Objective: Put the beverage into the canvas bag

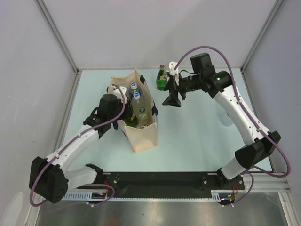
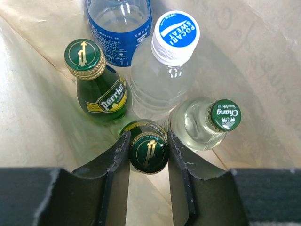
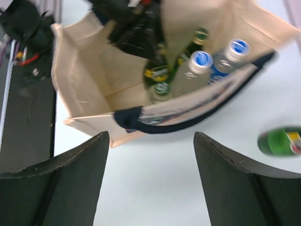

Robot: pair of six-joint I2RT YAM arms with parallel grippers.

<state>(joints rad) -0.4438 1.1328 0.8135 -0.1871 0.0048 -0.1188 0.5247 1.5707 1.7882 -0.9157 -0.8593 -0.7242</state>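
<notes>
My right gripper moves away from the bag (image 1: 141, 134) and down onto the clear bottle (image 1: 226, 117) next, since that stands below it and to its right in the top view.
The beige canvas bag (image 1: 141, 134) with navy handles stands upright mid-table. My left gripper (image 1: 123, 112) reaches into it from the left. In the left wrist view the left gripper (image 2: 149, 153) is shut on the gold-and-green cap of a green Perrier bottle (image 2: 149, 152) inside the bag. Around it stand another Perrier bottle (image 2: 96, 84), a Pocari Sweat bottle (image 2: 170, 56), a Chang bottle (image 2: 211, 122) and a blue-labelled water bottle (image 2: 120, 23). My right gripper (image 1: 172, 100) is open and empty, right of the bag. It also shows in the right wrist view (image 3: 151, 139).
A green bottle (image 1: 162, 79) stands on the table right of the bag, near its back end, close to my right wrist; it also shows at the right edge of the right wrist view (image 3: 282, 141). Grey walls enclose the table on three sides.
</notes>
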